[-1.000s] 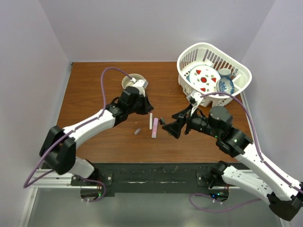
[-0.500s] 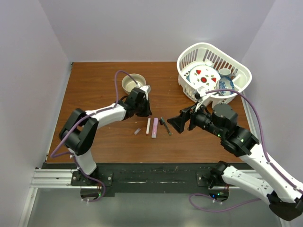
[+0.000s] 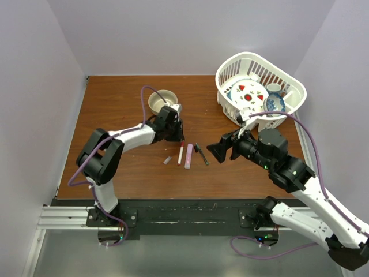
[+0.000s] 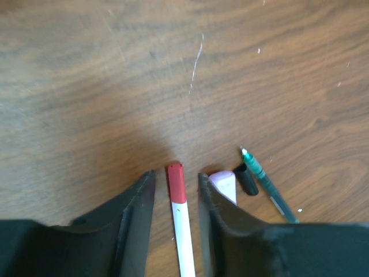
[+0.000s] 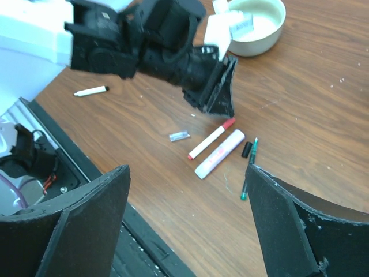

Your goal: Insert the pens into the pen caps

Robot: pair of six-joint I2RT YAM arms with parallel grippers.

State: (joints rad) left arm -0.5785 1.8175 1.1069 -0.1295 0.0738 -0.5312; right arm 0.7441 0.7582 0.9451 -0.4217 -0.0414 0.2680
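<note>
I will lower my right gripper toward the left in the top view, onto the dark green pen's near half, because the pen's uncapped tip points outward.
A white pen with a red cap [image 4: 176,183] on its far end lies on the table between the fingers of my left gripper [image 4: 176,174], which is open with a gap on each side of the pen. Beside it lie the pink marker [image 4: 223,184], a black cap [image 4: 247,179] and a dark green pen [image 4: 268,186]. From above, the red-capped pen [image 3: 180,151], pink marker [image 3: 189,156] and dark pen [image 3: 202,154] lie side by side. A small grey cap [image 3: 168,160] lies left of them. My right gripper [image 5: 187,168] hangs wide open and empty above them.
A tan bowl [image 3: 161,101] stands behind the left gripper [image 3: 180,138]. A white basket [image 3: 259,92] of dishes sits at the back right. Another white pen with a dark cap [image 5: 91,91] lies farther off, near the table's edge.
The left gripper's jaws have parted and the red cap now shows on the white pen's far end. The right arm drew back slightly to the right.
</note>
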